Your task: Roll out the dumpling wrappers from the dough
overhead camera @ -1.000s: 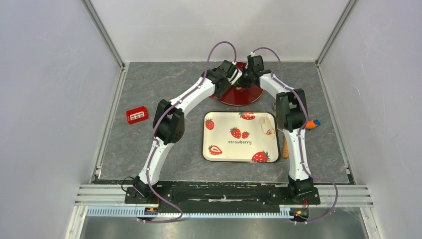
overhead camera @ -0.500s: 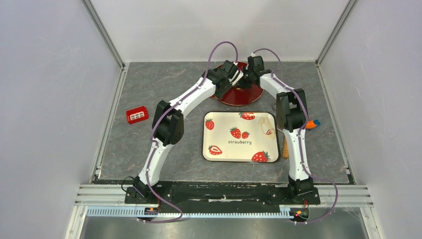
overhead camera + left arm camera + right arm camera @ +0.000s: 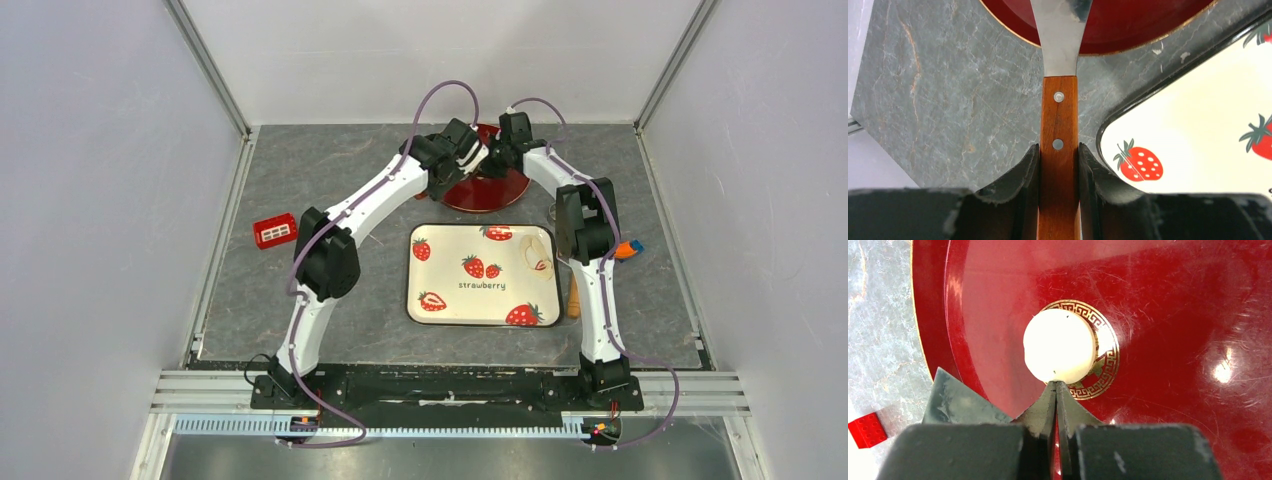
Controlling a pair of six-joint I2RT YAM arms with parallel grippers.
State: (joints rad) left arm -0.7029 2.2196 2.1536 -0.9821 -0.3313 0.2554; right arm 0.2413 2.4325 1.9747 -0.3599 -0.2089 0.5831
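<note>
The bare tabletop between red brick and tray is below my left gripper and nearer my base, so I need to move back and down to release the handle there.
A pale cream round dumpling wrapper (image 3: 1060, 345) lies on the red plate (image 3: 1173, 340), partly covering its gold emblem (image 3: 1108, 365). My right gripper (image 3: 1056, 386) is shut and empty, its tips just at the wrapper's near edge; in the top view it (image 3: 497, 160) is over the plate (image 3: 500, 190). My left gripper (image 3: 1059, 148) is shut on the wooden handle of a spatula (image 3: 1059, 115). Its metal blade (image 3: 1061, 30) reaches over the plate's rim (image 3: 1148, 42) and shows as a grey wedge (image 3: 955, 400) beside the right fingers. The left gripper (image 3: 468, 158) is at the plate's left side.
The strawberry tray (image 3: 480, 300) lies in front of the plate, with a thin pale dough scrap (image 3: 537, 260) at its right end. A red brick (image 3: 274, 232) lies at the left. A wooden stick (image 3: 574, 296) and an orange-and-blue tool (image 3: 628, 248) lie right of the tray.
The left arm's elbow has swung left and towards the near edge, and its wrist has shifted slightly at the plate. The right arm has stayed put.
</note>
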